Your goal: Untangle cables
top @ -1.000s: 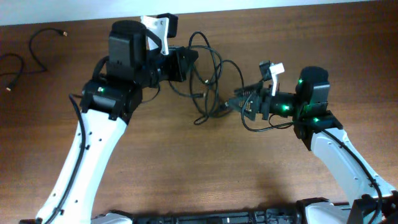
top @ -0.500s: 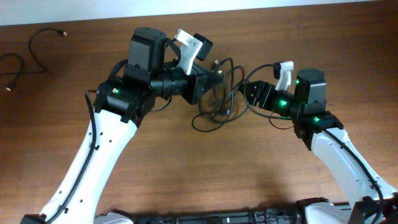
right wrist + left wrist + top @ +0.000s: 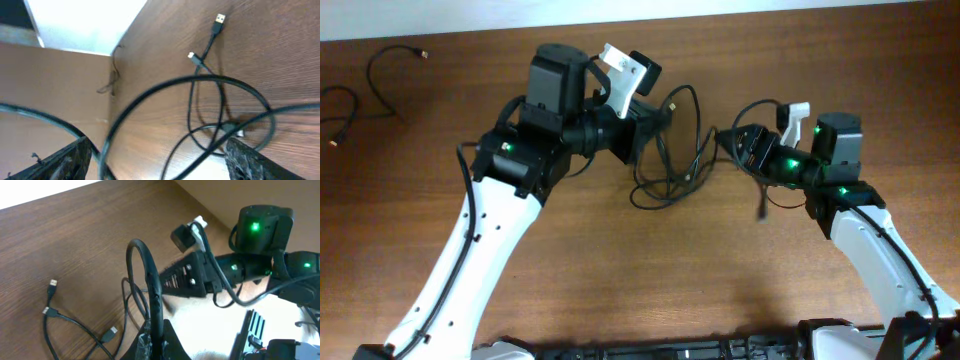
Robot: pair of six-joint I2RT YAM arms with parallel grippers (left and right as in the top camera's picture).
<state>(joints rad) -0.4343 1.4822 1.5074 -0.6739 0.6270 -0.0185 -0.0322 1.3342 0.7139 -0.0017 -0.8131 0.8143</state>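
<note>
My left gripper should next swing left in the overhead view to the bare wood by the separate cables, lower and release clear of the tangle.
Several thin black cables (image 3: 665, 185) lie tangled on the wooden table between my two arms. My left gripper (image 3: 655, 122) is shut on one cable and holds a loop of it up above the table; in the left wrist view (image 3: 155, 337) the cable (image 3: 150, 275) rises from between the fingers. USB plugs (image 3: 112, 330) lie on the wood below. My right gripper (image 3: 725, 140) is open just right of the tangle. In the right wrist view its fingers (image 3: 160, 155) stand wide apart, and blurred strands (image 3: 220, 100) cross in front without being clamped.
Two separate black cables lie at the far left of the table, one curled (image 3: 380, 72) and one at the edge (image 3: 342, 112). A USB plug (image 3: 218, 20) rests on the wood past the tangle. The table's far edge meets a white wall.
My left gripper swung right and carried its cable along. My right gripper drew back to the right and down, and the tangle stretched out between the arms.
</note>
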